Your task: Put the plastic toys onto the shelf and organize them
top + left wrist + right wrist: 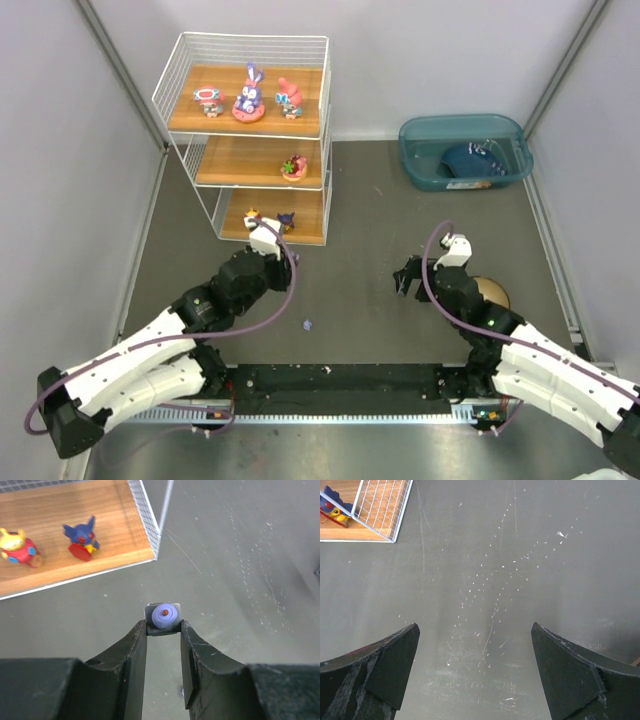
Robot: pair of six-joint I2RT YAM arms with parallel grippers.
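Observation:
The purple piece goes up and outward in my left gripper next, for release on the middle board's bare part (248, 163), which has room.
The white wire shelf (325, 90) stands at the back left with three wooden boards. Three figurines stand on the top board: (209, 98), (249, 95), (290, 98). One (293, 167) is on the middle board. A yellow-red toy (17, 546) and a blue toy (82, 539) stand on the bottom board. My left gripper (290, 252) is just off the bottom board's front right corner, shut on a small square grey toy with a round purple top (164, 616) and a red dot, held above the table. A tiny purple bit (307, 324) lies on the table. My right gripper (475, 627) is open and empty over bare table.
A teal bin (460, 121) at the back right holds a dark blue item (468, 160). A tan bowl (492, 292) sits partly hidden behind my right arm. Grey walls close in both sides. The shelf's corner (375, 505) shows at the right wrist view's top left.

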